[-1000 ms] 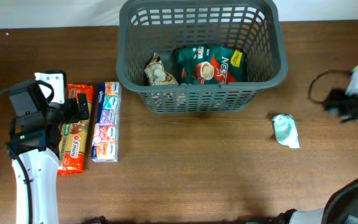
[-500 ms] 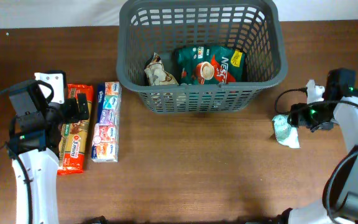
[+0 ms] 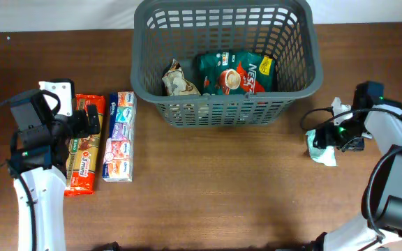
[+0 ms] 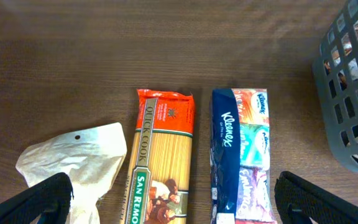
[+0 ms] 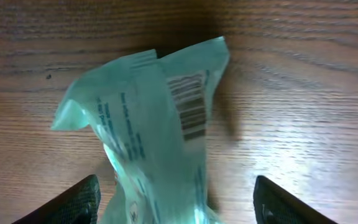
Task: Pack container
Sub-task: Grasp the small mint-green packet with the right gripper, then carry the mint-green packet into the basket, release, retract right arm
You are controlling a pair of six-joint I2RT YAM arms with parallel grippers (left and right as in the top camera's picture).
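Note:
My right gripper is just above the packet, which lies between its fingers, so it needs to go down onto the body of the pale teal packet (image 3: 320,150) (image 5: 162,180) and close its fingers.
The dark grey basket (image 3: 155,84) stands at the back middle and holds a green coffee packet (image 3: 233,73) and a small brown packet (image 3: 179,81). Its corner shows in the left wrist view (image 4: 353,106). My right gripper (image 3: 330,136) is open, its fingers either side of a pale teal packet (image 3: 321,151), (image 5: 148,130) lying on the table right of the basket. My left gripper (image 3: 89,125) is open above an orange pasta packet (image 3: 84,164), (image 4: 163,155), a tissue pack (image 3: 119,143), (image 4: 241,149) and a white bag (image 4: 79,162).
The brown wooden table (image 3: 222,188) carries everything. The basket's right wall stands just left of my right arm. A white tag (image 3: 56,89) shows by my left arm.
My right arm has swung in from the right edge towards the teal packet and now has its fingers round it. My left arm has not moved.

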